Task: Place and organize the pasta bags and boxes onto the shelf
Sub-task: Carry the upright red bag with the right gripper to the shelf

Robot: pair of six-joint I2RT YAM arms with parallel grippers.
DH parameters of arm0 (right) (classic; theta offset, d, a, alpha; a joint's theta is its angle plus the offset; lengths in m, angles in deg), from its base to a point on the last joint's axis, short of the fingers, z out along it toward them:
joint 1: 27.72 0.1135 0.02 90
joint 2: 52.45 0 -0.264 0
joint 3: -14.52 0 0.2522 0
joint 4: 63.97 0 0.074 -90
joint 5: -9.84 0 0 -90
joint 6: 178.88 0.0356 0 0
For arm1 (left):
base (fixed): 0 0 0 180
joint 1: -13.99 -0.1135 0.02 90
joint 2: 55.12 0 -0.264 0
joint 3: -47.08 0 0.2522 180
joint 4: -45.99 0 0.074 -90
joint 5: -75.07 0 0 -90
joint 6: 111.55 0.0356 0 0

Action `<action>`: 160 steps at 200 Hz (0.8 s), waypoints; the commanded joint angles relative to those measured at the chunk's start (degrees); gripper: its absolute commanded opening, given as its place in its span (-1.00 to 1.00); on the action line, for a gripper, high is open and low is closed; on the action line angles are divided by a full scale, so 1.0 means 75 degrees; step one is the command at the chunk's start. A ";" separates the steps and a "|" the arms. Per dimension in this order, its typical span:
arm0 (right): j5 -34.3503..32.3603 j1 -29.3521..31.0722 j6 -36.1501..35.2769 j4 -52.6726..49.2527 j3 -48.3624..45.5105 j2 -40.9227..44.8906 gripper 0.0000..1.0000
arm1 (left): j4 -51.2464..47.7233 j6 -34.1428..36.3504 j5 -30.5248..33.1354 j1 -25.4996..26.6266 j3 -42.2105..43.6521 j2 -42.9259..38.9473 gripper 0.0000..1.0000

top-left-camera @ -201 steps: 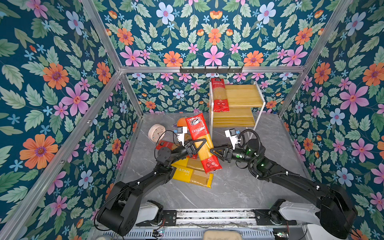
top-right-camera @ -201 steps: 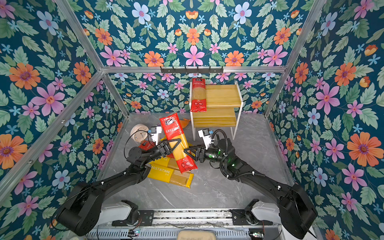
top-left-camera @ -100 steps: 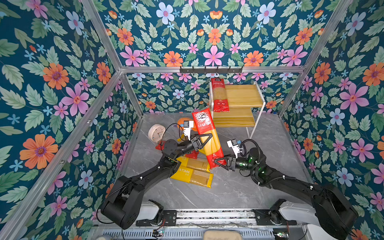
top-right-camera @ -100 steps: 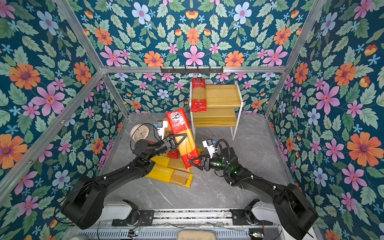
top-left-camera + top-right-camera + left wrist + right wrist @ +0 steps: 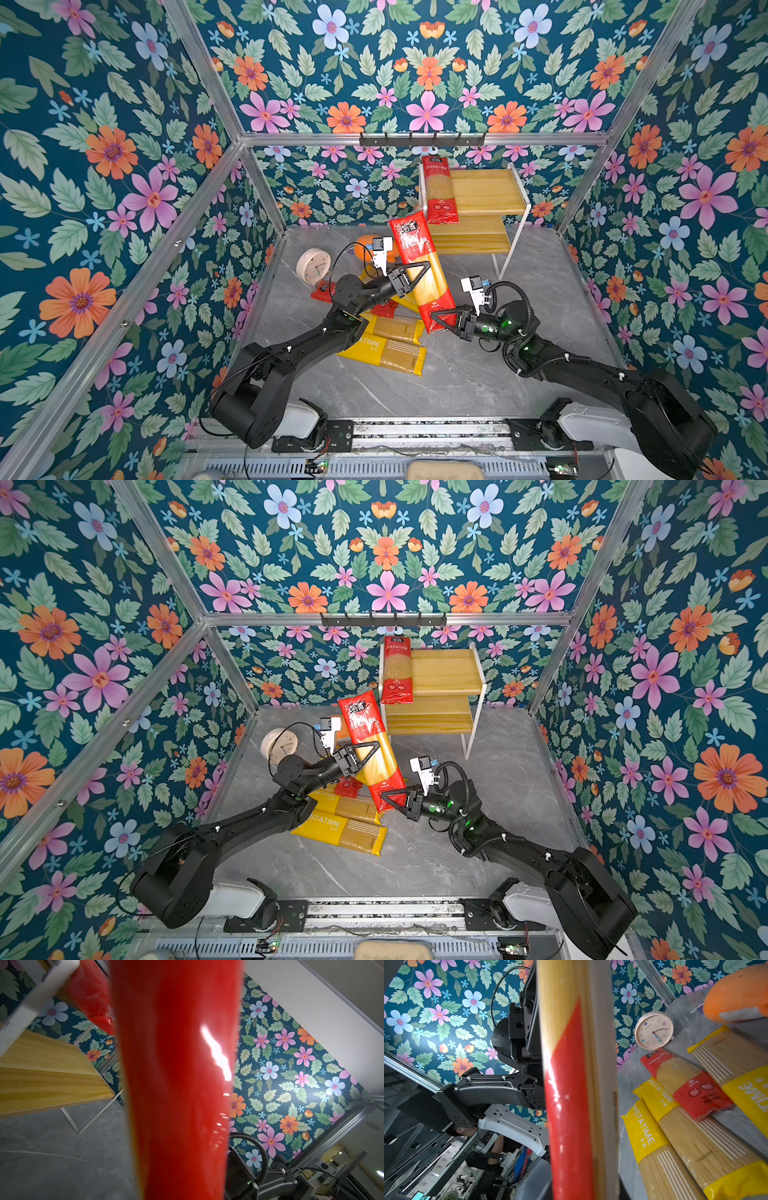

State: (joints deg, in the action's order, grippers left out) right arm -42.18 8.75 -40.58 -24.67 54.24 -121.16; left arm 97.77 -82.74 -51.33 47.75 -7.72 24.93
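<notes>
The shelf's top board (image 5: 473,190) is bare beside the red-ended pack, so I need to carry the pack in my right gripper up and outward to it next, then release it there.
A long clear pasta pack with red ends (image 5: 424,266) (image 5: 376,750) hangs tilted above the table, its top end near the shelf's lower board. My left gripper (image 5: 422,270) (image 5: 371,748) is shut on its middle. My right gripper (image 5: 440,320) (image 5: 390,798) is shut on its lower red end. This pack fills the middle of both wrist views (image 5: 176,1084) (image 5: 571,1084). The shelf (image 5: 486,191) (image 5: 449,671) (image 5: 41,1076) stands at the back, with one red-ended pack (image 5: 438,189) (image 5: 397,671) lying on the left of its top board. Yellow PASTATIME packs (image 5: 386,349) (image 5: 345,829) (image 5: 675,1147) lie on the table with another red-ended pack (image 5: 685,1082) among them.
A pale round clock (image 5: 313,266) (image 5: 653,1030) stands at the left of the table, an orange plush (image 5: 365,249) (image 5: 737,991) behind the pile. A black hook rail (image 5: 422,140) runs along the back wall above the shelf. Floral walls close in three sides.
The left gripper has raised the red-ended pack and swung it steeper, toward the shelf. The right gripper, open before, has moved under it and shut on its lower end.
</notes>
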 commanded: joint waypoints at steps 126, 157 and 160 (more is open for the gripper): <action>-0.0837 -0.0823 0.0345 -0.1088 0.1783 0.0560 -1.00 | 0.0883 0.0060 0.0427 0.0414 0.0814 -0.0518 0.36; -0.0693 -0.1561 0.0560 -0.2460 0.2624 0.0720 -1.00 | 0.0584 0.0362 0.0881 0.0666 0.1438 -0.0783 0.39; -0.0682 -0.1647 0.0538 -0.2704 0.2754 0.0739 -1.00 | 0.0494 0.0425 0.0967 0.0712 0.1485 -0.0818 0.38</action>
State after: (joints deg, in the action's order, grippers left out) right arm -47.25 -0.56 -36.36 -44.04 70.17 -116.88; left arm 101.55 -82.50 -47.49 51.68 1.33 20.08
